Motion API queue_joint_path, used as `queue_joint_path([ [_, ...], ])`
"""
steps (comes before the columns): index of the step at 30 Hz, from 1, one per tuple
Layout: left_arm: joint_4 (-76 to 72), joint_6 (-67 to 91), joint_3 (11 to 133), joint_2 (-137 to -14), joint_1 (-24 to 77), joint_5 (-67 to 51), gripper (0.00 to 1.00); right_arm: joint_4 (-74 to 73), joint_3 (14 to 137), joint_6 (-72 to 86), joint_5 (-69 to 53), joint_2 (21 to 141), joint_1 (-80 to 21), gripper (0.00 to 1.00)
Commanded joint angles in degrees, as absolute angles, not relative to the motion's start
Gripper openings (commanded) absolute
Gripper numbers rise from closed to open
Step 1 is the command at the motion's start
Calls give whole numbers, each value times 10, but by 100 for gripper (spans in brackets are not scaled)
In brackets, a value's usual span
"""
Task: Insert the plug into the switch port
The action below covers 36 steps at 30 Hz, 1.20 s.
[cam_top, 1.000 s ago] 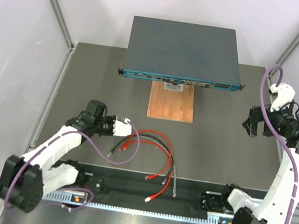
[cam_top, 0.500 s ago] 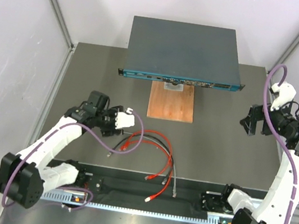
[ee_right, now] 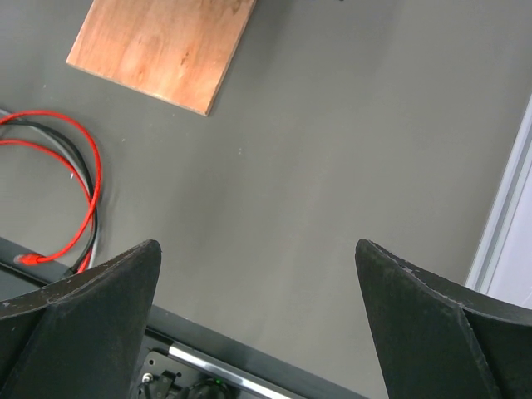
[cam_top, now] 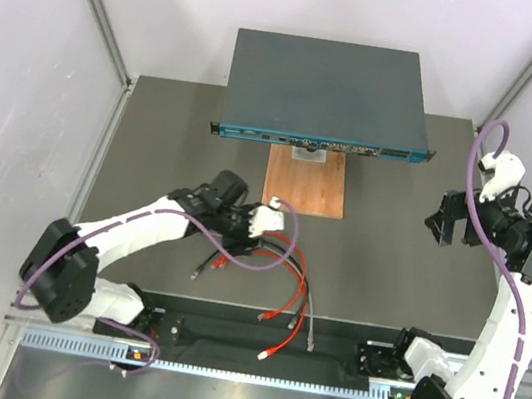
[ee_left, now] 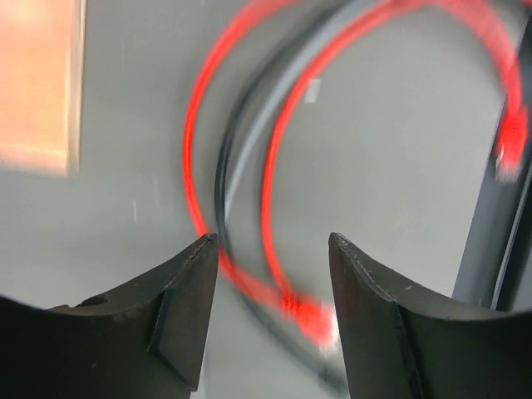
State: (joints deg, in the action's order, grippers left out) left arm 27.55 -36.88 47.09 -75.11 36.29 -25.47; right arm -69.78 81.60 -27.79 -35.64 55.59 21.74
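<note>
My left gripper goes to the right in the top view and down onto the outer red cable's bend (cam_top: 296, 248) (ee_left: 224, 43) next, as it runs clear of the black cable.
The switch (cam_top: 329, 88) lies at the table's far side, its teal port face (cam_top: 320, 144) turned toward the arms. Several red, black and grey cables (cam_top: 281, 263) lie looped mid-table. Red plugs (cam_top: 220, 261) and a black plug (cam_top: 196, 275) rest on the mat. My left gripper (cam_top: 275, 223) hovers over the loops, open. In the left wrist view, the left gripper (ee_left: 270, 241) frames a blurred red plug (ee_left: 312, 312), which touches neither finger. My right gripper (cam_top: 449, 229) hangs open at the right, and in its wrist view the right gripper (ee_right: 258, 245) is over bare mat.
A brown wooden board (cam_top: 306, 182) lies right in front of the switch. More cable ends, a red plug (cam_top: 266, 353) and a grey plug (cam_top: 309, 345), reach the black rail (cam_top: 255, 334) at the near edge. Grey walls close in both sides.
My left gripper has opened and swung right and forward, from the left of the cables to above their loops. The right arm has barely shifted.
</note>
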Motion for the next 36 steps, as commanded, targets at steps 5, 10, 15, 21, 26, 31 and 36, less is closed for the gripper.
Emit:
queue_joint_path([
  [5, 166, -431, 566, -862, 478, -314, 64, -694, 811, -268, -347, 544, 212, 100],
  [10, 154, -502, 606, -940, 498, -328, 64, -687, 802, -251, -339, 535, 212, 100],
  [15, 119, -549, 616, -981, 506, -320, 60, -677, 791, -250, -335, 522, 212, 100],
  [21, 84, -560, 627, -1015, 506, -314, 54, -690, 788, -269, -325, 533, 212, 100],
  [26, 80, -566, 636, -1039, 506, -311, 52, -688, 785, -281, -320, 541, 212, 100],
  [31, 80, -578, 641, -1062, 507, -308, 49, -687, 782, -293, -320, 544, 212, 100],
  [36, 95, -614, 639, -1073, 508, -310, 46, -693, 782, -306, -325, 551, 212, 100],
])
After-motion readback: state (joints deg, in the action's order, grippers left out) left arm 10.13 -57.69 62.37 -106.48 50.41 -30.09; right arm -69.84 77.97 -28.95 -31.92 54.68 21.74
